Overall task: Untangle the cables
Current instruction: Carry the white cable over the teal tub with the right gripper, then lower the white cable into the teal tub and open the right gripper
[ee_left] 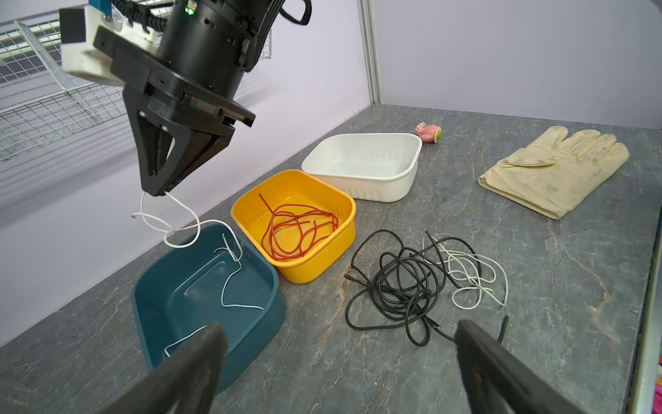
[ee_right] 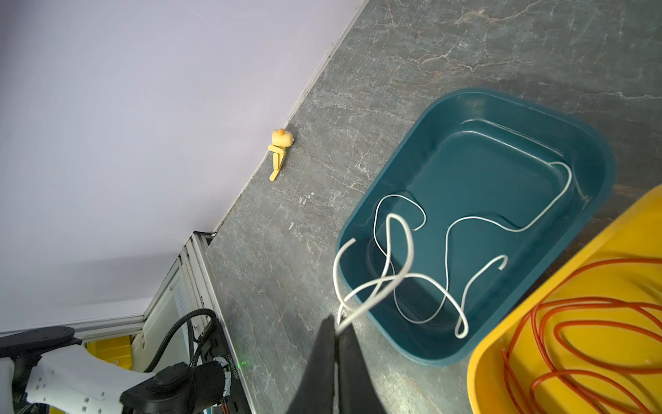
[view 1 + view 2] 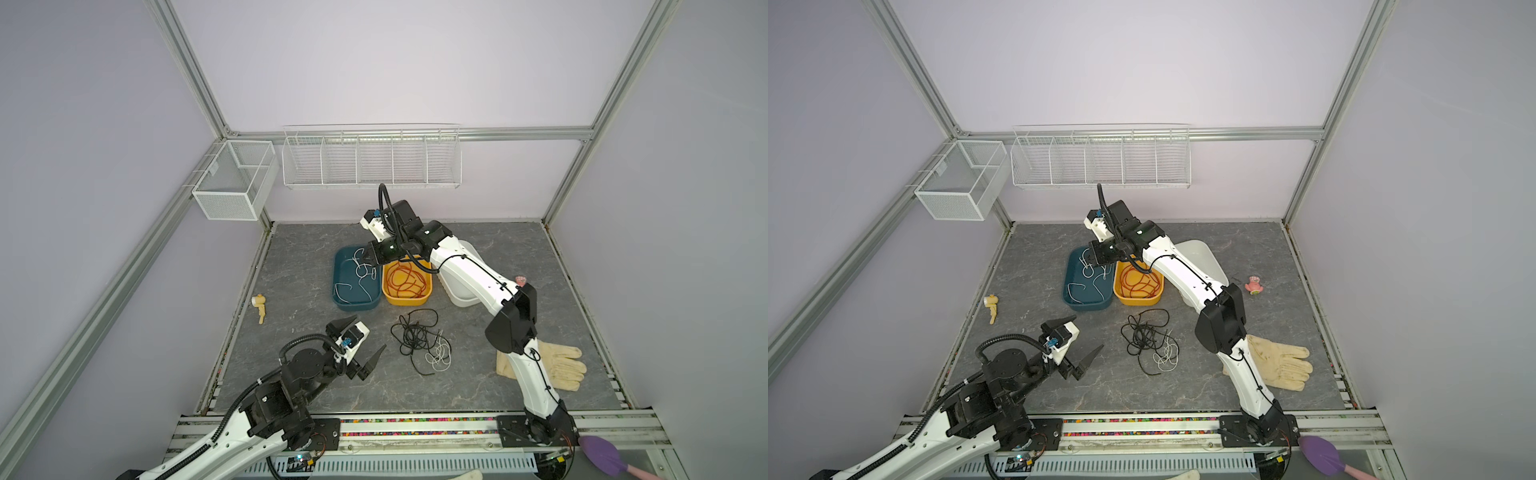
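I will next lower the hanging loops of white cable with my right gripper toward the teal bin's bottom below, and let them go beside the white cable already there.
My right gripper (image 2: 336, 322) is shut on a white cable (image 2: 394, 251), pinched at the fingertips. The cable hangs in loops from it down into the teal bin (image 2: 394, 150), where more white cable lies on the floor. In a top view this gripper (image 3: 365, 259) hovers over the bin's far right corner. A red-orange cable (image 1: 297, 229) is coiled in the yellow bin (image 1: 315, 265). On the table, a black cable tangle (image 1: 397, 283) lies mixed with another white cable (image 1: 473, 272). My left gripper (image 1: 340, 324) stands open and holds nothing, just left of that tangle (image 3: 413, 334).
An empty white bin (image 1: 376, 186) sits right of the yellow one, partly under the right arm. A cream work glove (image 3: 557, 365) lies at the right. A pink toy (image 1: 428, 132) and a yellow toy (image 3: 259, 307) lie near the table edges. Wire baskets (image 3: 370, 158) hang on the back wall.
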